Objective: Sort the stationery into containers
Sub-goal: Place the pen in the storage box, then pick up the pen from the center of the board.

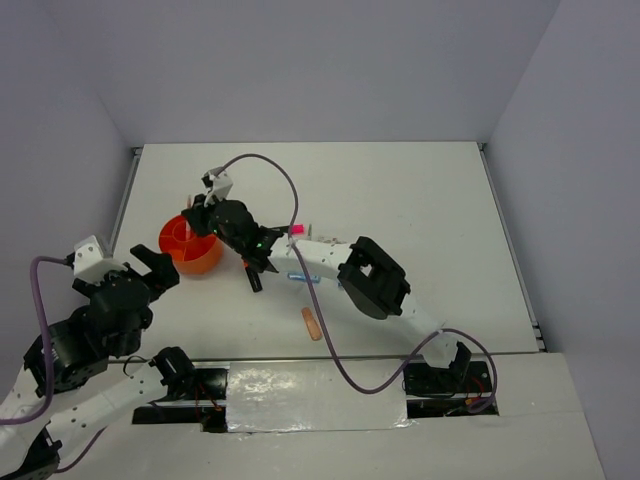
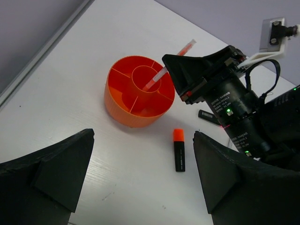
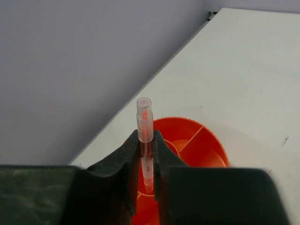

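My left gripper moves across and down next onto the thin pen beside the pink cap (image 1: 309, 231). The pen lies loose below the gripper, to its right in the top view.
The round orange tub (image 1: 186, 256) with divider compartments stands at the table's left. My right gripper (image 1: 203, 214) hangs over it, shut on a thin orange pen (image 3: 145, 117) with a clear cap. The pen is upright and tilted, with its lower end in the tub's centre ring (image 2: 143, 80). The tub also shows in the right wrist view (image 3: 206, 145). My left gripper (image 2: 143, 137) is open and empty, above the table in front of the tub (image 2: 117, 101). A black highlighter with an orange cap (image 2: 179, 151) lies to the right of the tub, towards the front.
A peach oblong eraser (image 1: 312, 323) lies near the table's front edge. A blue marker (image 1: 303, 279) and a pink-capped highlighter (image 1: 297, 230) lie beside the right arm's forearm. The right arm (image 1: 370, 275) stretches across the table's middle. Walls close the table on three sides.
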